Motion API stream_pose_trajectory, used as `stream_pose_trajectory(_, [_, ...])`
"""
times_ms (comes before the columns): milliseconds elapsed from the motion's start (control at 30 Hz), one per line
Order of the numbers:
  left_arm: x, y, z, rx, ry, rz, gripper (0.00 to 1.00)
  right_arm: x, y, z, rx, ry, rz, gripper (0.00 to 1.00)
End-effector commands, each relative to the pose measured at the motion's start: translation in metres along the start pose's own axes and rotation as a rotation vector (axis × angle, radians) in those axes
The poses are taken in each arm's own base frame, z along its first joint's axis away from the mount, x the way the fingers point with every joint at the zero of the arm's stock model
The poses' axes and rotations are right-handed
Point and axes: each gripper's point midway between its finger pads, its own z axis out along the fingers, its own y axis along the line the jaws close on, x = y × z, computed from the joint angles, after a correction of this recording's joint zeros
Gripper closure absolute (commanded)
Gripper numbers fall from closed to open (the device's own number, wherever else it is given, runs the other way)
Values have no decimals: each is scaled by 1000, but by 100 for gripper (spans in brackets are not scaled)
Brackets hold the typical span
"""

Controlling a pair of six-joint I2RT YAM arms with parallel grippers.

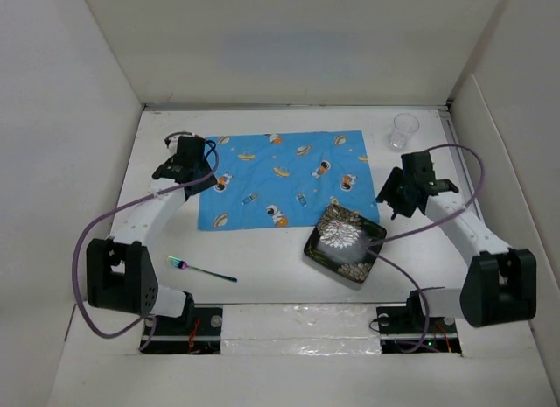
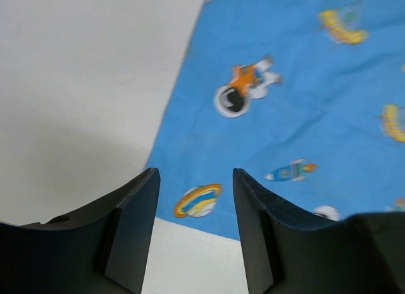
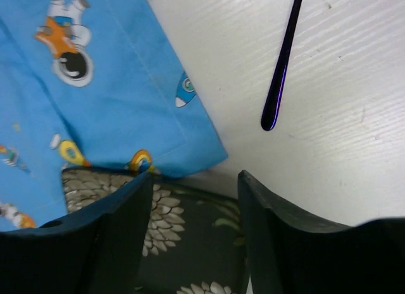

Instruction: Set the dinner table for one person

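The plate's rim on my right arm's side (image 1: 374, 257) is clear of the cloth, so I will move my right gripper back and lower it until its fingers are on both sides of that rim.
The dinner table (image 1: 262, 284) is a white walled surface. A blue cartoon-printed cloth (image 1: 280, 175) lies flat at its middle. A black square plate (image 1: 344, 243) with a white flower pattern sits at the cloth's near right corner. A fork (image 1: 201, 270) lies near left and a clear cup (image 1: 404, 129) stands far right. My left gripper (image 1: 192, 162) is open and empty over the cloth's left edge (image 2: 183, 85). My right gripper (image 1: 398, 197) is open and empty; in its wrist view it (image 3: 195, 177) hovers over the plate's corner (image 3: 190, 243), next to the cloth (image 3: 107, 98).
A thin dark purple utensil handle (image 3: 281, 66) lies on the white surface just beyond the plate, seen only in the right wrist view. White wall panels close in the left, back and right sides. Purple cables loop off both arms.
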Motion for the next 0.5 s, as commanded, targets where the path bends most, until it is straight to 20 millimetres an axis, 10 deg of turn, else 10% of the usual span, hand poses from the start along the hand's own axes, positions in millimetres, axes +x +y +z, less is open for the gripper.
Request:
stream_pose_trajectory(0, [-38,-30,-51,159,-106,1,54,10,-5,-37,-41,-24,33,36])
stream_pose_trajectory(267, [-24,-68,-86,460,-76,-37,97,69,-8,-65,-112,83,251,31])
stream_pose_trajectory(467, [-26,-81,-96,546,-81,-32,93,115,-24,-52,-48,229,344,31])
